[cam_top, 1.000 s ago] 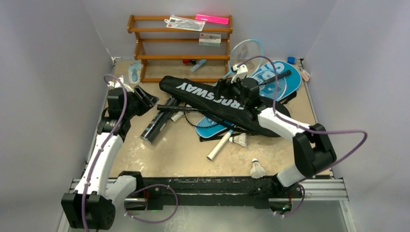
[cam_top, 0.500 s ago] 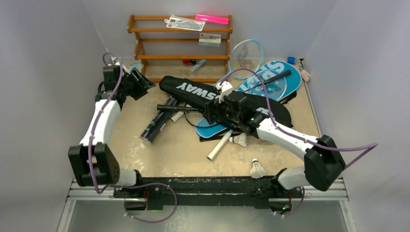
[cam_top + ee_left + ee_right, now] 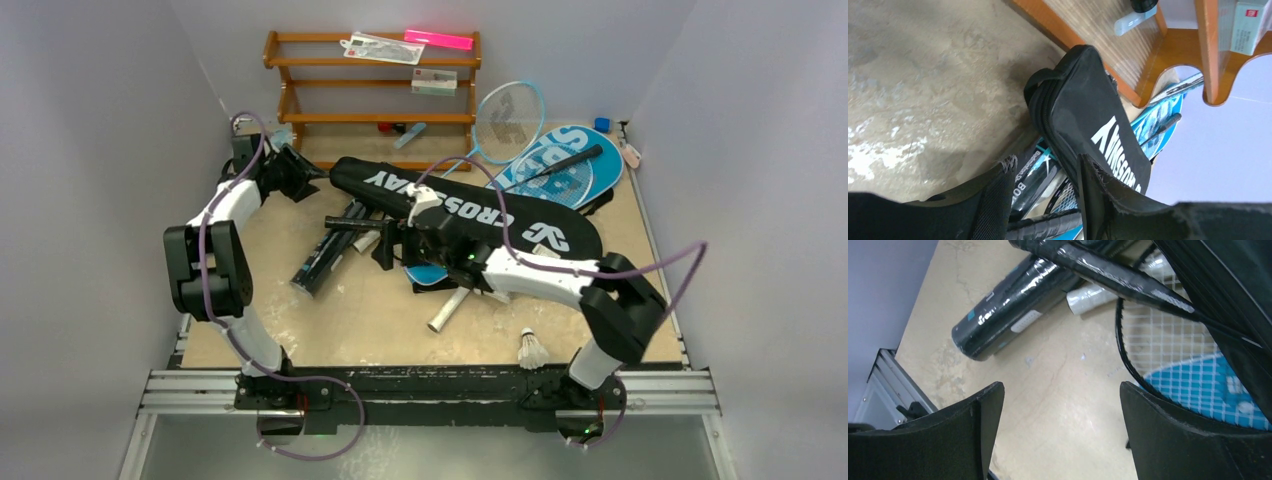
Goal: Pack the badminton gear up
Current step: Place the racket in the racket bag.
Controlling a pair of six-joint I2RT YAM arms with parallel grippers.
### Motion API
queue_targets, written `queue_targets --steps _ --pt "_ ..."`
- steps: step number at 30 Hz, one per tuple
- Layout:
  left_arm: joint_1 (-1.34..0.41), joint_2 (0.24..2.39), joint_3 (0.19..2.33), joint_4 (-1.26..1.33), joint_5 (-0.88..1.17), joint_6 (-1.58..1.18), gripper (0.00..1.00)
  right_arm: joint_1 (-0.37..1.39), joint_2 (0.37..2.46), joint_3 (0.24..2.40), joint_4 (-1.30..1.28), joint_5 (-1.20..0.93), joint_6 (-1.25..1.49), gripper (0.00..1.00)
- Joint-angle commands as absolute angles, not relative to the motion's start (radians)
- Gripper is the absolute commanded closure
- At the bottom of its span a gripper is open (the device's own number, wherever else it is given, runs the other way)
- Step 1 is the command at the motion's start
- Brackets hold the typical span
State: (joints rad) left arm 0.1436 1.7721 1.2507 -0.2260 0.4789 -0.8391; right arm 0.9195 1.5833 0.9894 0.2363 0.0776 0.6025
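The cover's end loop is to the right in the top view, so my left gripper should next move its open fingers that way and pinch the strap that sticks out.
The black CROSSWAY cover (image 3: 470,205) lies slanted across the table's middle, over a black racket whose handle (image 3: 345,223) sticks out to the left. My left gripper (image 3: 300,172) is at the cover's left end (image 3: 1088,110), its jaws apart, with the cover's zip edge beside the right finger (image 3: 1098,195) and nothing pinched. My right gripper (image 3: 383,245) hangs open over bare table (image 3: 1060,387). The black tube (image 3: 1013,315) and the racket handle (image 3: 1108,275) lie just ahead of it, and the strung head (image 3: 1173,350) is on its right. The blue cover (image 3: 565,165) and a light-blue racket (image 3: 510,112) lie behind.
A wooden rack (image 3: 375,100) stands at the back, with a pink bar (image 3: 438,40) and packets on it. One shuttlecock (image 3: 533,350) stands near the front edge. A white racket grip (image 3: 450,310) lies below the right arm. Grey walls close both sides.
My left gripper has swung back and right to the black cover's left end. My right gripper has left the top of the cover, gone left toward the racket handle, and narrowed a little.
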Motion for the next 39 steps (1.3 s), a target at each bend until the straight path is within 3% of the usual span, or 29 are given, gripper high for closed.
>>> queue_targets --steps 1,10,16,23,25,27,29,34,36,39 --pt "0.149 1.812 1.316 -0.120 0.528 -0.862 0.55 0.939 1.660 1.144 0.239 0.121 0.574 0.13" --pt "0.148 1.910 1.311 -0.040 0.563 -0.893 0.61 0.941 1.675 1.169 0.250 0.147 0.506 0.09" --pt "0.145 1.960 1.313 0.058 0.621 -0.930 0.44 0.941 1.698 1.198 0.238 0.128 0.480 0.07" --pt "0.120 2.057 1.347 0.172 0.700 -1.007 0.42 0.941 1.745 1.227 0.201 0.131 0.427 0.04" --pt "0.108 2.077 1.365 0.184 0.709 -1.016 0.47 0.942 1.750 1.230 0.177 0.134 0.414 0.03" --pt "0.103 2.087 1.378 0.184 0.714 -1.022 0.58 0.942 1.744 1.220 0.146 0.107 0.413 0.05" --pt "0.103 2.067 1.363 0.197 0.703 -1.025 0.70 0.929 1.725 1.199 0.094 0.135 0.474 0.04" --pt "0.104 1.978 1.309 0.206 0.647 -1.013 0.86 0.874 1.663 1.086 0.111 0.171 0.718 0.02" --pt "0.104 1.950 1.299 0.199 0.643 -1.010 0.99 0.859 1.660 1.052 0.142 0.200 0.792 0.01" --pt "0.104 1.904 1.272 0.185 0.632 -1.003 1.00 0.816 1.691 1.051 0.134 0.198 0.905 0.01"
